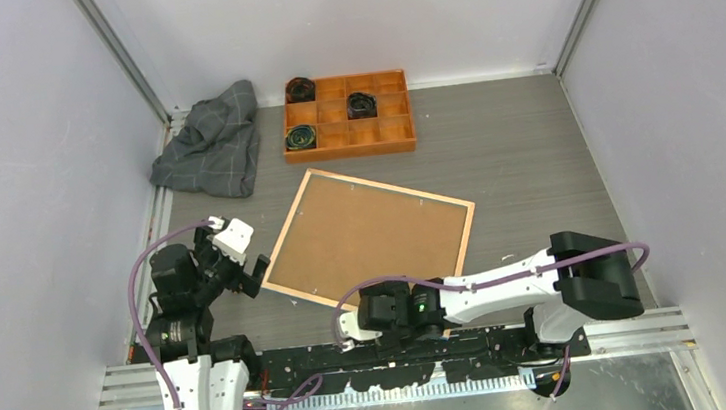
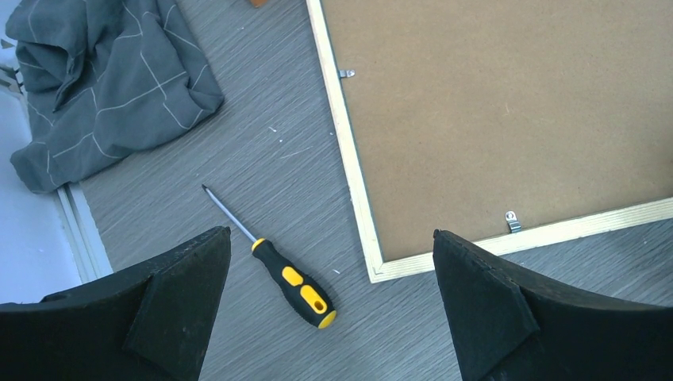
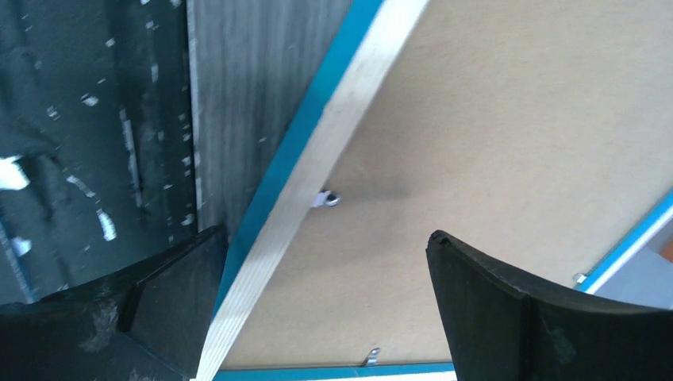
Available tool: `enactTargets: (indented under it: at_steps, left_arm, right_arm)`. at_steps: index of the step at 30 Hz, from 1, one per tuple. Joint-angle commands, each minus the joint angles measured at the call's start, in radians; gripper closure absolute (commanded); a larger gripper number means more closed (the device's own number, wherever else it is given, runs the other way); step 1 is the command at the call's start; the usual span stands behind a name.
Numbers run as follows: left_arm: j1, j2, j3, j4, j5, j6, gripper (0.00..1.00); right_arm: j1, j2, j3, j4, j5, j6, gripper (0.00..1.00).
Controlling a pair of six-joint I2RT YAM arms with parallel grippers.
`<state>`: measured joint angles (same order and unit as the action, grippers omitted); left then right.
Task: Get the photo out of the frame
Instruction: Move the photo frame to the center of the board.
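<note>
Next, my left gripper comes down onto the screwdriver's black handle (image 2: pixel 275 263) just behind its yellow collar, because metal clips still hold the backing board in.
The frame (image 1: pixel 390 186) lies face down in the middle of the table, its light wood rim (image 2: pixel 353 171) around a plain brown backing board (image 1: pixel 367 237). Small metal clips (image 2: pixel 513 221) hold the board in. The photo is hidden under that board. My left gripper (image 1: pixel 249 261) hangs open above the frame's near-left corner, nothing between its fingers (image 2: pixel 331 232). At the frame's near edge my right gripper (image 1: pixel 343 329) is open too. In the right wrist view (image 3: pixel 325 233) it straddles the wood rim (image 3: pixel 270 254) with its blue side, and a clip (image 3: pixel 327 198) shows beyond.
A black and yellow screwdriver (image 2: pixel 292 283) lies on the table just left of the frame's corner. A crumpled grey cloth (image 1: pixel 213 144) sits at the back left. An orange compartment tray (image 1: pixel 351 150) with dark rolls (image 1: pixel 361 104) stands behind the frame. Walls close in both sides.
</note>
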<state>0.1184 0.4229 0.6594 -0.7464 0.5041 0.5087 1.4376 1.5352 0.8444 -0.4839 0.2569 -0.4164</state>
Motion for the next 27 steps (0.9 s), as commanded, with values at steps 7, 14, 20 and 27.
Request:
enactTargets:
  at_steps: [7, 14, 20, 27]
  left_arm:
    - [0.008, -0.004, -0.003, 0.001, 0.016, -0.002, 0.00]
    - [0.008, 0.009, -0.007, 0.016, 0.023, -0.004, 0.00]
    - [0.008, 0.130, 0.016, 0.118, -0.073, -0.041, 0.00]
    - [0.008, 0.425, 0.141, 0.188, -0.263, -0.117, 0.01]
  right_arm:
    - [-0.033, -0.078, -0.058, 0.092, 0.150, -0.075, 0.00]
    - [-0.159, -0.124, -0.063, 0.001, 0.103, -0.109, 0.00]
    - [-0.275, -0.182, -0.085, -0.010, 0.096, -0.130, 0.00]
    - [-0.347, -0.159, -0.103, 0.027, 0.149, -0.147, 0.00]
